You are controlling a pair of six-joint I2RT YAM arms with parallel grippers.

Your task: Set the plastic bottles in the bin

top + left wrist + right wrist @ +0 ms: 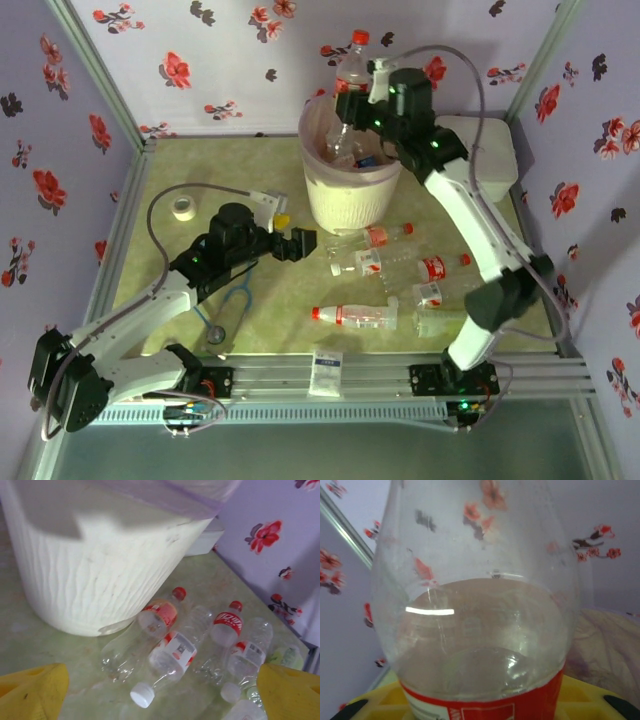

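Observation:
I will lower the red-capped bottle (pixel 354 66) into the cream ribbed bin (pixel 350 190) with my right gripper next and release it, since it is still above the bin's rim.
My right gripper (pixel 356 108) is shut on a clear red-capped plastic bottle (pixel 354 66), holding it upright over the far rim of the cream ribbed bin (pixel 350 190). That bottle's red-labelled body (pixel 480 605) sits close to the right wrist camera, with the flowered wall behind it. More bottles lie inside the bin. Several bottles lie on the table in front of the bin, among them a red-capped one (pixel 157 622), a white-capped one (pixel 170 657) and another red-labelled one (pixel 227 625). My left gripper (pixel 298 243) hangs open just left of them, its yellow fingers (pixel 32 695) spread wide with nothing between.
A white lidded box (pixel 492 150) stands right of the bin, under the right arm. A tape roll (pixel 184 207) lies at the left, a blue stethoscope (pixel 232 300) under the left arm, and a blue-and-white packet (pixel 325 372) at the front edge. Flowered walls enclose the table.

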